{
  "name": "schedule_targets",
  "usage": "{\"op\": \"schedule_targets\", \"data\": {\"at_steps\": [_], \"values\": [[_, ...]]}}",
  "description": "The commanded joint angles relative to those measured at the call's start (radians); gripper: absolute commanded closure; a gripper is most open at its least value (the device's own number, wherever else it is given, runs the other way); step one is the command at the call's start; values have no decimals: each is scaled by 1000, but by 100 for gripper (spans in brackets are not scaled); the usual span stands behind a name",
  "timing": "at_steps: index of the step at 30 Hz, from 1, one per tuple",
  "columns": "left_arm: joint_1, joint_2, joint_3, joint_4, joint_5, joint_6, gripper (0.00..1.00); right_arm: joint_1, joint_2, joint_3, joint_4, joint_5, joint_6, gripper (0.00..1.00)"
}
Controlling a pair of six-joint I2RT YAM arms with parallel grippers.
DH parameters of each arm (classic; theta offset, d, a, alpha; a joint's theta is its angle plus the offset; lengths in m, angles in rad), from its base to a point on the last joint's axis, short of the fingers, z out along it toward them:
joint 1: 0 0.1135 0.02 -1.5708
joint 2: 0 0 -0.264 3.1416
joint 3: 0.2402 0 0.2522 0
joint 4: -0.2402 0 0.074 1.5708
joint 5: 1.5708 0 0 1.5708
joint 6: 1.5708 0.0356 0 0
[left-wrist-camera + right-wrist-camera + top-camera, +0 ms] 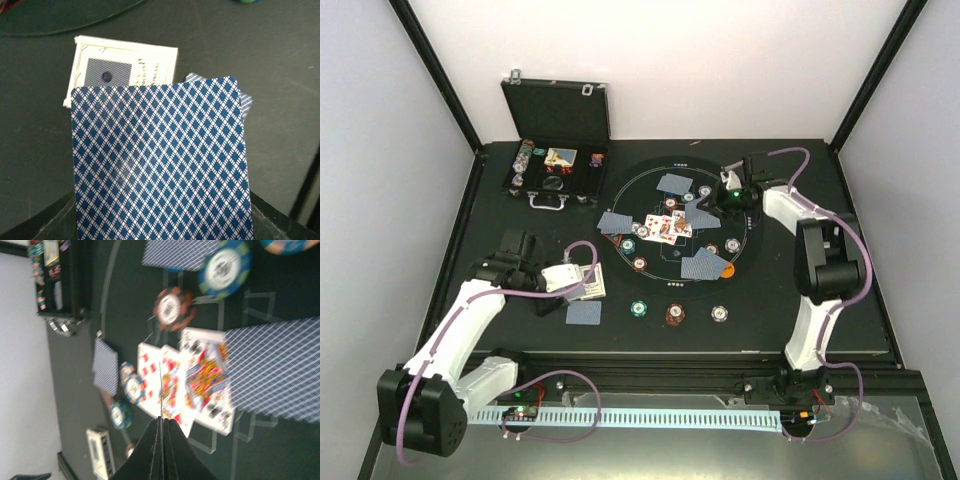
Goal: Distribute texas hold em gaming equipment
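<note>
The left gripper comes down to the tabletop beside the white card box point(125, 67) next and releases the stack there, since the stack still hangs above the table.
My left gripper point(582, 285) is shut on a stack of blue-backed playing cards point(160, 160) that fills the left wrist view and hides the fingers. Beyond it lie a white card box point(125, 67) and one blue-backed card point(584, 313). My right gripper point(161, 421) hangs over the round mat's far right point(725, 192), shut on a single card seen edge-on point(160, 390). Below it lie face-up cards point(200, 375), a red-brown chip point(172, 308), a blue chip point(132, 385) and face-down cards point(277, 370). Teal point(639, 308), red-brown point(675, 315) and white point(720, 314) chips sit near the mat's front.
The black hinged case point(555, 165) stands open at the back left with chips inside. The round black mat point(625, 205) with a white outline fills the table's middle. An orange disc point(729, 271) lies at its right front edge.
</note>
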Motion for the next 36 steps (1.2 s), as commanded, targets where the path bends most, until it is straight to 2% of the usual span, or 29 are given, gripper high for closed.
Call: {"op": "schedule_targets", "data": {"at_steps": [1,5,10,12,14,18,22,27,31,33,36], "values": [[74,37,-28,127,-27,57,68,-24,139,149,-142,40,-106,96],[108,90,-62,184,-51,79,61,-25,235,234,-217,104,-129,96],[127,158,-93,255,-85,80,55,-28,272,250,-241,170,-138,95],[128,182,-103,277,-104,80,52,-28,274,252,-251,194,-145,92],[129,201,-109,293,-116,77,45,-27,271,256,-267,213,-155,87],[135,216,-118,316,-126,71,19,-28,242,261,-297,248,-174,70],[138,209,-122,314,-128,71,3,-28,178,244,-311,272,-179,42],[147,191,-110,291,-127,70,1,-28,63,215,-330,326,-182,23],[164,156,-36,208,-81,46,1,-28,-44,172,-347,391,-186,1],[172,137,20,178,-37,1,1,-28,-104,138,-344,444,-191,0],[176,108,96,231,-12,-151,1,-28,-203,65,-312,560,-189,0]]}}
